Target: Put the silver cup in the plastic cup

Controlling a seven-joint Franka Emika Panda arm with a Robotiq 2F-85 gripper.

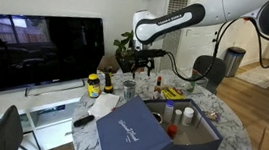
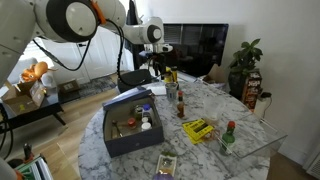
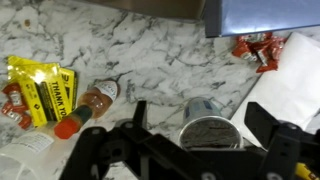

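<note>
I will lower my gripper astride the silver cup's rim edge facing the hot sauce bottle next and close it. The silver cup stands below with its opening up, and it is open for one finger.
In the wrist view the silver cup stands upright on the marble table, its open rim facing the camera. My gripper is open, with one finger on each side of the cup and a gap between each finger and the cup. A pale see-through shape at the lower left corner may be the plastic cup; I cannot tell. In both exterior views the gripper hangs well above the far side of the table. The cup shows small below it in an exterior view.
A small hot sauce bottle lies left of the cup, beside a yellow packet. Red packets and white paper lie to the right. An open blue box and its lid fill the near table. A TV stands beside the table.
</note>
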